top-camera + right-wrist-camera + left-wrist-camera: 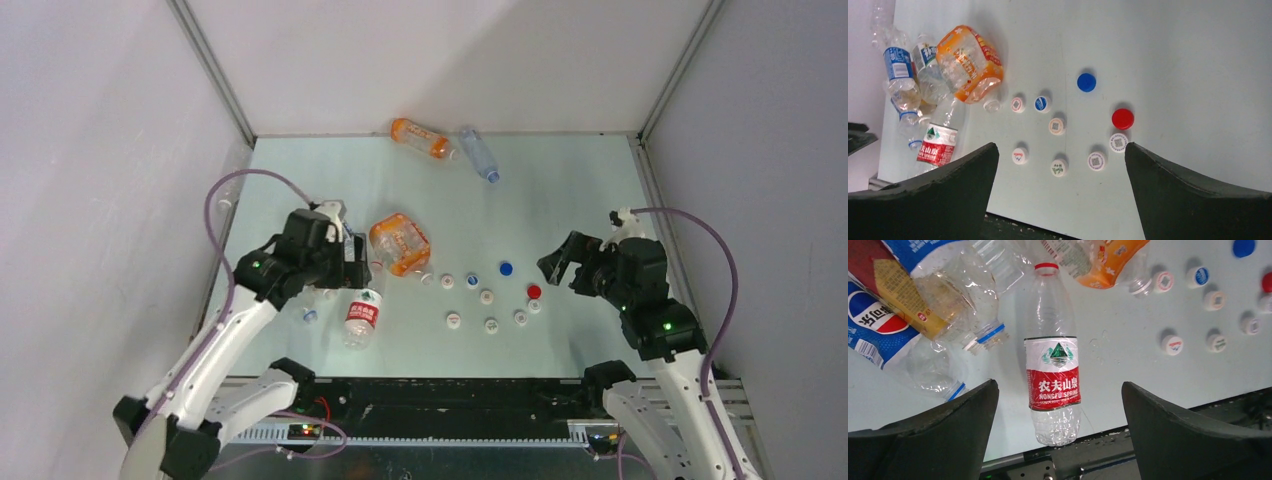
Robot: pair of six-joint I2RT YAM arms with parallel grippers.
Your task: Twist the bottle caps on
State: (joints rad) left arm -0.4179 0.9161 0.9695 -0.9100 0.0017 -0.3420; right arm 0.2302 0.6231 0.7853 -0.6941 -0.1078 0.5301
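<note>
I need to lower my right gripper next onto the red cap (534,291) beside a white one and close it around the red cap's sides, because its color matches the red neck ring of the bottle that has its cap off.
A clear bottle with a red-and-white label (1053,375) lies uncapped on the table, its red neck ring pointing away. My left gripper (1059,390) hovers open above its lower half without touching it. Beside it lie a Pepsi bottle (873,320), an amber tea bottle (903,285) and an orange bottle (400,243). Several white bottle caps (1059,167), one blue cap (1086,82) and one red cap (1123,119) are scattered mid-table. My right gripper (1060,147) is open and empty above the nearest caps. From above, the left gripper (352,268) and right gripper (556,262) flank the caps.
Another orange bottle (422,138) and a clear blue-tinted bottle (478,153) lie at the back wall. Grey enclosure walls close in the left, right and far sides. A black rail (450,390) runs along the near table edge.
</note>
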